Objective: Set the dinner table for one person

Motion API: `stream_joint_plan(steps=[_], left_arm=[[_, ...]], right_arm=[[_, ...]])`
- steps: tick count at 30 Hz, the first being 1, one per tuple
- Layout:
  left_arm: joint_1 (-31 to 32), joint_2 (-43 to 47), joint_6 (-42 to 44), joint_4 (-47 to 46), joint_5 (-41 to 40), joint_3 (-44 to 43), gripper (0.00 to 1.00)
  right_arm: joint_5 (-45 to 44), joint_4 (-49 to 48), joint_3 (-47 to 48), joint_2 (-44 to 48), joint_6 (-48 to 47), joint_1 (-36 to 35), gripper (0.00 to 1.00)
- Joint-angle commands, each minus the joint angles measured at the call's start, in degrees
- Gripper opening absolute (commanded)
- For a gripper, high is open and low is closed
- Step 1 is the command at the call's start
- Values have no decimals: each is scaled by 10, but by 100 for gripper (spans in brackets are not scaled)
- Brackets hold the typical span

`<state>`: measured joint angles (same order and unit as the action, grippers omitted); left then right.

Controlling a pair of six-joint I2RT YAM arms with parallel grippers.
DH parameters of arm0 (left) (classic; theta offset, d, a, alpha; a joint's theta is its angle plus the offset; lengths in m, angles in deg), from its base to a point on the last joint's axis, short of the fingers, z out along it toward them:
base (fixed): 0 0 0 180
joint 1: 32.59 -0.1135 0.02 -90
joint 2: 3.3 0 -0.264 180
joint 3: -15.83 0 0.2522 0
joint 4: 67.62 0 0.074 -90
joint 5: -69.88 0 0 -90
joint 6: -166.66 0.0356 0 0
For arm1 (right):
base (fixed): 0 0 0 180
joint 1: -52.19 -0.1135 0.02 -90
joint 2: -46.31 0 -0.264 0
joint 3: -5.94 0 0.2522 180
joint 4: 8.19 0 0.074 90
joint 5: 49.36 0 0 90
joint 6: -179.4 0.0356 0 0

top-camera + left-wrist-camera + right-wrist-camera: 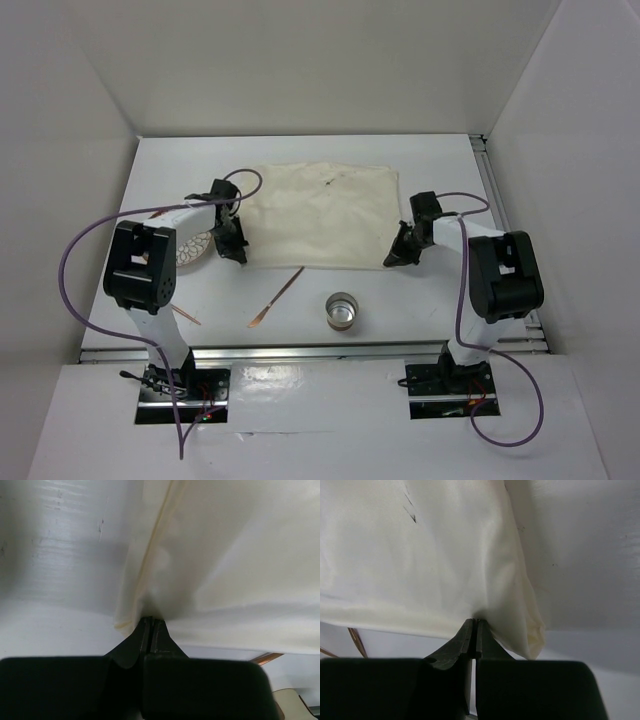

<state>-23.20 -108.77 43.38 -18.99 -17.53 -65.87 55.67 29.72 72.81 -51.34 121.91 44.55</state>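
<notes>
My right gripper will pull the placemat's wrinkled near corner slightly back over the bare tabletop to straighten the cloth, then let go.
A cream fabric placemat [315, 215] lies spread on the white dinner table [300, 310]. My left gripper [236, 253] is shut on the placemat's near left corner; in the left wrist view the cloth [225, 555] bunches at the closed tips [151, 620]. My right gripper [393, 258] is shut on the near right corner; in the right wrist view the cloth [420, 560] puckers at the closed tips [476, 621]. A patterned plate [192, 248] lies under my left arm, partly hidden.
A small metal cup [342, 311] stands near the front centre. A copper-coloured utensil [277, 297] lies slanted in front of the placemat, another [187, 316] near the left arm. White walls enclose the table; a rail runs along the right edge [492, 190].
</notes>
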Motion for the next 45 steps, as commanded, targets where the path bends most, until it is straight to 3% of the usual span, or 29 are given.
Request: stream_joint_plan(steps=[1,18,21,23,24,27,28,30,31,33,34,35,36,42,45], left_arm=[[-3,-7,4,39,-15,35,0],[-3,26,5,56,-37,68,0],[-3,37,10,62,-37,62,0],[-3,44,15,77,-43,41,0],[-3,49,15,84,-43,33,0],[2,76,23,110,-55,-12,11],[2,83,28,117,-60,-37,14],[2,100,28,128,-74,-60,25],[2,100,28,135,-86,-78,30],[2,108,28,143,-87,-84,45],[-5,115,28,143,-87,-90,63],[-12,115,28,143,-80,-84,70],[-12,121,22,143,-74,-75,75],[-88,141,-13,82,8,40,76],[-93,152,-19,55,45,87,76]], right_arm=[[-47,45,-24,14,-15,-4,0],[-53,52,-52,47,-4,-26,0],[-53,45,-57,98,4,-32,0],[-45,38,-52,139,10,-32,4],[-45,38,-47,149,10,-32,16],[-46,56,-11,175,15,-32,30],[-56,62,8,175,15,-32,43],[-69,79,23,192,15,-32,48],[-86,85,28,192,15,-32,57],[-98,100,28,198,15,-25,66],[-104,100,28,203,20,-25,71],[-104,100,11,203,27,-9,79],[-92,100,0,210,27,-1,81],[-25,50,-106,261,86,49,82],[-18,26,-148,275,109,61,79]])
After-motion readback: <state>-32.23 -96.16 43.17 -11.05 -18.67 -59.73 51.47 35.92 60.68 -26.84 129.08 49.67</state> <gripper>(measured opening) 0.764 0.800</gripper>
